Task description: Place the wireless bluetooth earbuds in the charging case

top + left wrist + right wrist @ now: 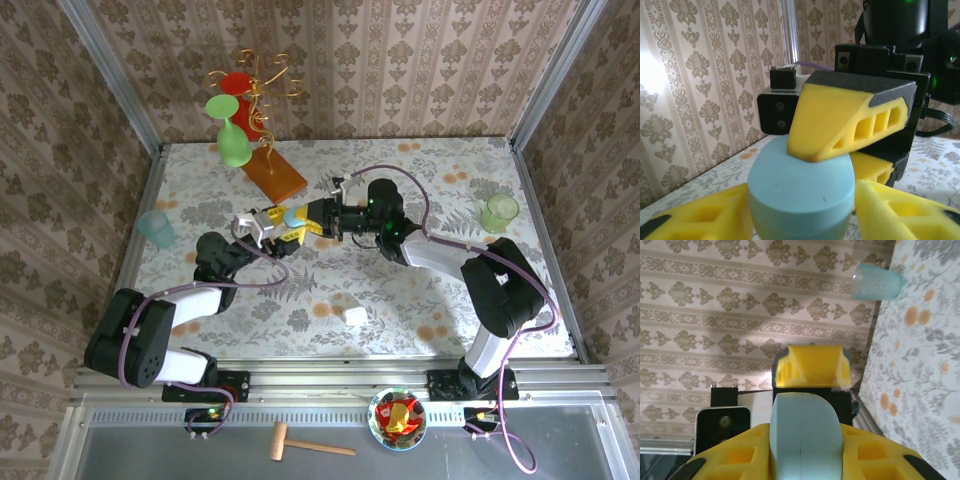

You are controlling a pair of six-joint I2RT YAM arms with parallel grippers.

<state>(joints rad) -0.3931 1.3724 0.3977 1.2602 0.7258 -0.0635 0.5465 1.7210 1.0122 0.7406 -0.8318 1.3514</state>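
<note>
My right gripper holds the case, and the case's lid is shut, so next my right gripper will pull the case away from my left gripper, tip downward and lower the case onto the tabletop to release it.
A pale blue charging case [295, 216] hangs above the middle of the table between both grippers, its lid closed. My right gripper [308, 217] reaches in from the right and is shut on it. In the right wrist view the case [805, 435] sits tight between my yellow fingers [735, 455]. My left gripper [283, 229] comes from the left. In the left wrist view its fingers [900, 210] stand on either side of the case [800, 190], slightly apart from it. The right gripper's finger [840, 120] presses on the case's top. The earbuds are out of view.
A small white squarish piece [355, 315] lies on the table nearer the front. A green wine glass [232, 130] hangs from a gold stand on an orange board [275, 172]. A teal cup [157, 228] stands left, a green cup [499, 212] right.
</note>
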